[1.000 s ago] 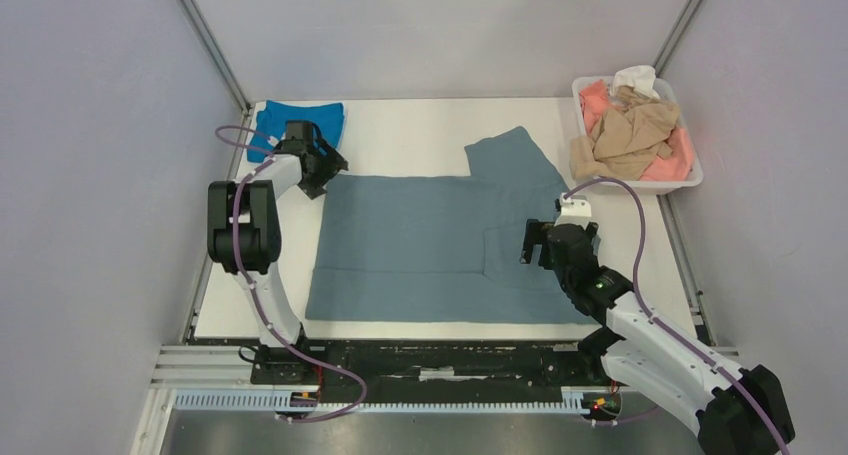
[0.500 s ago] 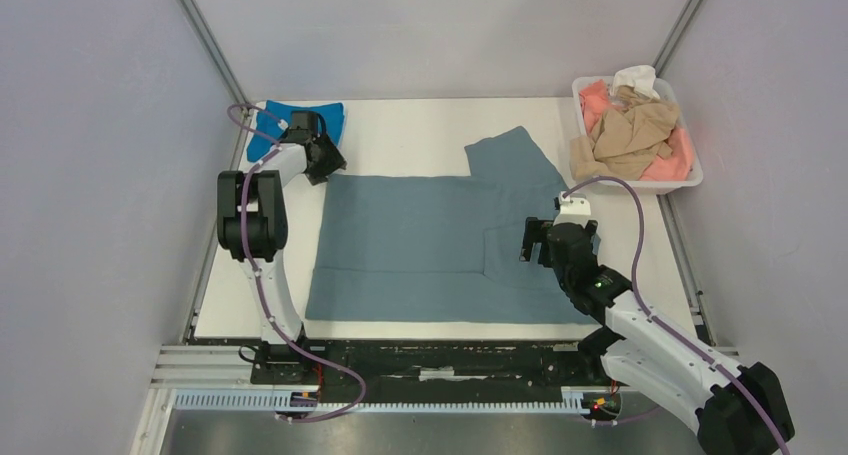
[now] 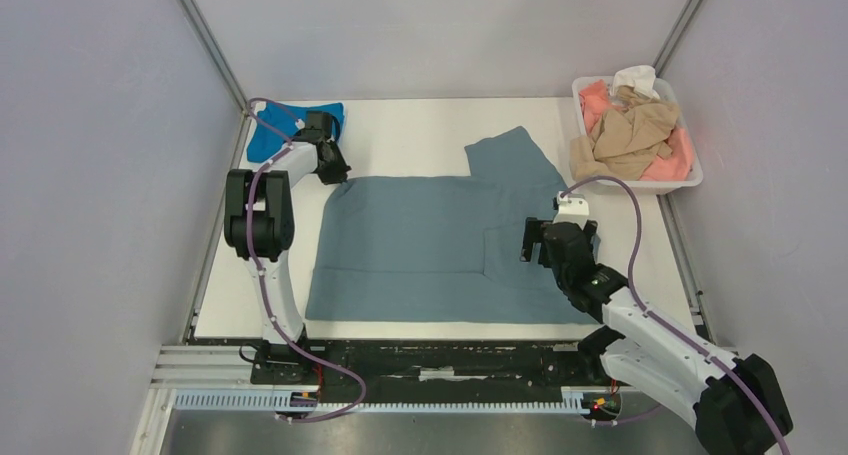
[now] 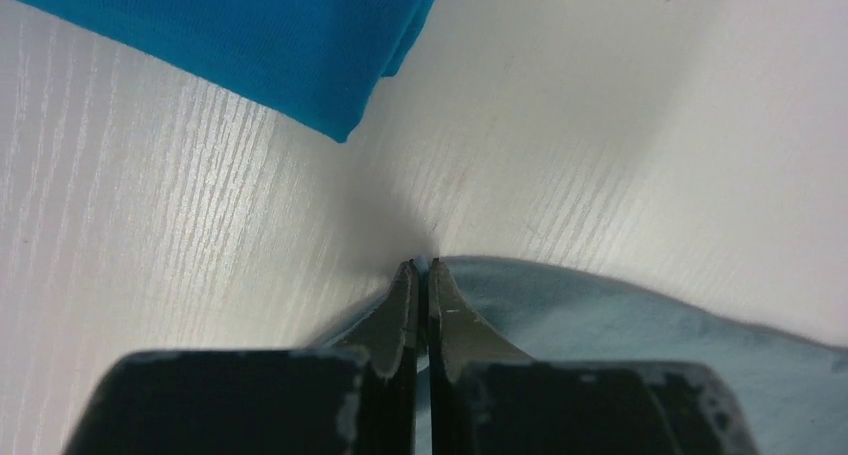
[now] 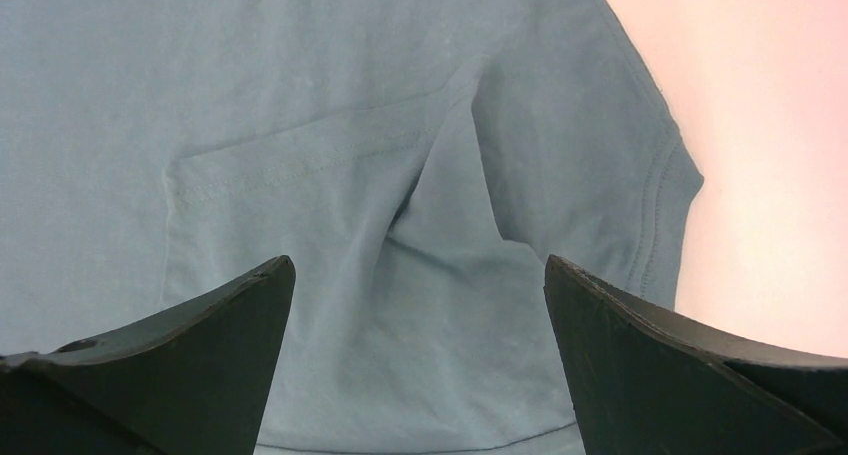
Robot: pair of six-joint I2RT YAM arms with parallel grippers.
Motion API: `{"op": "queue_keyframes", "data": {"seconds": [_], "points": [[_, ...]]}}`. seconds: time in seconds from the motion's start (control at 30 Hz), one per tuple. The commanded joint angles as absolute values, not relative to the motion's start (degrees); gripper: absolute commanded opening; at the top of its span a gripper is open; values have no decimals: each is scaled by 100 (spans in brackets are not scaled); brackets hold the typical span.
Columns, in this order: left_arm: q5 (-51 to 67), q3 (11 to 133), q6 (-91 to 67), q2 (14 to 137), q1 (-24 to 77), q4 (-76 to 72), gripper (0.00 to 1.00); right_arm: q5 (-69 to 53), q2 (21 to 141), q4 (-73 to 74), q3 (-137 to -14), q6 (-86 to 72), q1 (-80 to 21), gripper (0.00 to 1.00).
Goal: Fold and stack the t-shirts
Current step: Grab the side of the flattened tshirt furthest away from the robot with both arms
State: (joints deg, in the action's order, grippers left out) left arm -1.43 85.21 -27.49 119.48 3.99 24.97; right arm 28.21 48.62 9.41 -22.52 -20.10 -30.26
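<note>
The t-shirt's far side is unfolded, so my left gripper needs to carry the t-shirt's pinched corner back onto the t-shirt next, by the crosswise edge (image 3: 337,247) behind it, and release it.
A dusty grey-blue t-shirt (image 3: 420,235) lies spread flat across the middle of the table, one sleeve pointing to the far side. My left gripper (image 3: 334,171) is low on its far left corner. In the left wrist view the left gripper (image 4: 422,266) is shut, with a thin edge of the grey-blue t-shirt (image 4: 620,315) pinched between the tips. My right gripper (image 3: 556,239) hovers open over the shirt's right side. In the right wrist view the right gripper (image 5: 416,265) has bare grey-blue t-shirt (image 5: 350,175) between its fingers. A folded bright blue t-shirt (image 3: 290,123) (image 4: 250,35) lies at the far left corner.
A white plastic tub (image 3: 690,182) at the far right holds a crumpled tan shirt (image 3: 630,135), a salmon-pink one (image 3: 598,100) and a white one (image 3: 635,77). Metal frame posts and grey walls close in the table on both sides.
My left gripper slid to the grey-blue shirt's far left corner and closed on it; it stood open before. The right arm has hardly moved.
</note>
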Motion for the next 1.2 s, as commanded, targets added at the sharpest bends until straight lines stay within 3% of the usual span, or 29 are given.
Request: {"op": "queue_keyframes", "data": {"seconds": [0.0, 0.27, 0.8, 1.07, 1.17], "points": [[-137, 8505, -2485, 11842, 382, 2728, 2, 2975, 5196, 672, -2609, -2167, -3028, 98], [171, 8276, -2642, 11573, 379, 2419, 2, 3051, 7339, 318, -4530, -2164, -2959, 98], [18, 8051, -2783, 11363, 380, 2141, 2, 2514, 12913, 132, -10264, -1347, -1807, 98], [89, 8002, -2788, 11329, 383, 2136, 2, 2065, 14059, -31, -11146, -2083, -1530, 98], [139, 7983, -2802, 11298, 378, 2136, 2, 1913, 14047, -10, -10899, -2024, -1528, 92]]}}
